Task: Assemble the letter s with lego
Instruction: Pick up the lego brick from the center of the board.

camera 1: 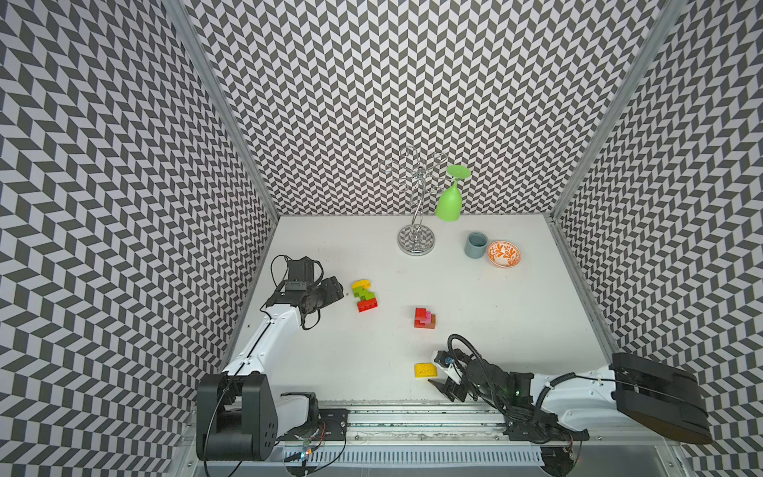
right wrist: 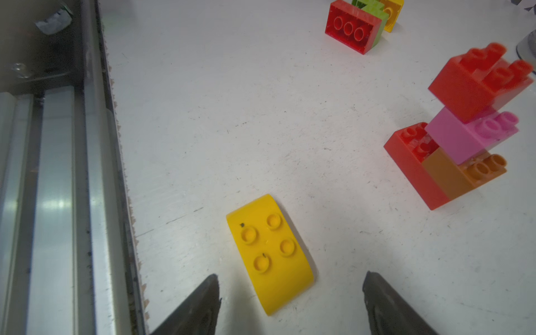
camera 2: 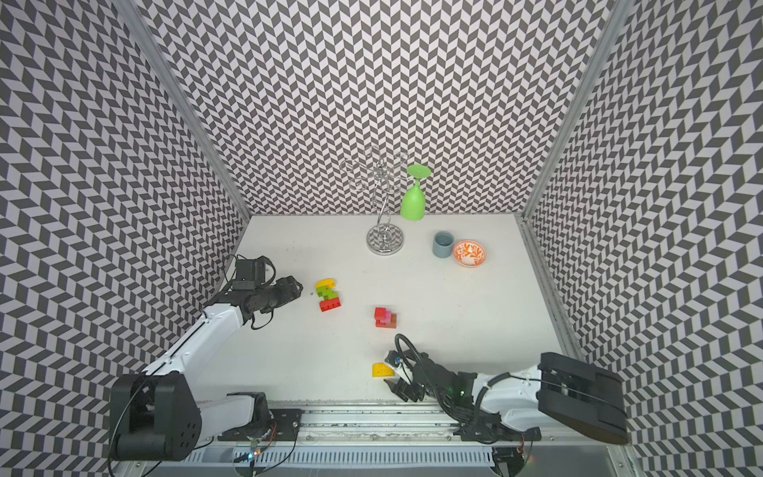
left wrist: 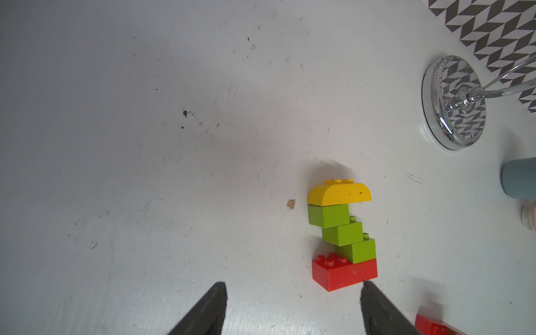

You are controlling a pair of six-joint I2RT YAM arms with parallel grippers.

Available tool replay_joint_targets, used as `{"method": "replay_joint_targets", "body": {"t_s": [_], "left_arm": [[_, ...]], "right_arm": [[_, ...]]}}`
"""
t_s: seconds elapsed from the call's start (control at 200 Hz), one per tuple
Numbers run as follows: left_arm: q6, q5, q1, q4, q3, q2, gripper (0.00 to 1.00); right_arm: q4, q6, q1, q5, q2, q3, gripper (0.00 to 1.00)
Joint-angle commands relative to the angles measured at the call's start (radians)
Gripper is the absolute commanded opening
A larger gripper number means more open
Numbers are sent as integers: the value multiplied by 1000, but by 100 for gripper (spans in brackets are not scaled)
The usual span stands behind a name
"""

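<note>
The loose yellow brick (camera 1: 426, 369) points its rounded, studless end between my open fingers, so I will next lower my right gripper toward it and close across that end.
A lego stack lies flat on the white table: a rounded yellow brick, three lime green bricks stepped below it, and a long red brick (camera 1: 365, 295) (camera 2: 328, 295) (left wrist: 342, 235). My left gripper (camera 1: 336, 289) (left wrist: 293, 283) is open and empty just left of it, one fingertip near the red brick's corner. A second stack of red, pink, brown and red bricks (camera 1: 424, 318) (camera 2: 385, 317) (right wrist: 458, 139) stands mid-table. A loose rounded yellow brick (camera 1: 426, 369) (camera 2: 382, 370) (right wrist: 269, 252) lies studs up near the front edge. My right gripper (camera 1: 437, 373) (right wrist: 290, 274) is open, its fingers either side of that brick's near end, not touching it.
A chrome glass rack (camera 1: 416, 239) with a green glass (camera 1: 449, 202) hanging from it stands at the back. A blue-grey cup (camera 1: 475, 244) and an orange patterned bowl (camera 1: 503, 254) sit to its right. The metal rail (right wrist: 58, 203) runs along the table's front edge beside the yellow brick.
</note>
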Motion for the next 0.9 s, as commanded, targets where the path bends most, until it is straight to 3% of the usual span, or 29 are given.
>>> {"method": "replay_joint_targets", "body": {"t_s": [0.0,0.14,0.315,0.591,0.896], "left_arm": [[3,9,-3,13,-4,8,74],[3,9,-3,14,-4,8,74],[4,9,-3,12,-3,9,74],[3,12,-3,14,-3,9,74],[2,9,-2,14,-3,7,74]], "right_arm": [[111,-17,3,-18,72,33,79],[147,-21,3,-47,151,42,78],[150,47,12,-129,155,20,65],[170,143,69,-79,51,-63,61],[213,139,70,-13,99,-76,59]]}}
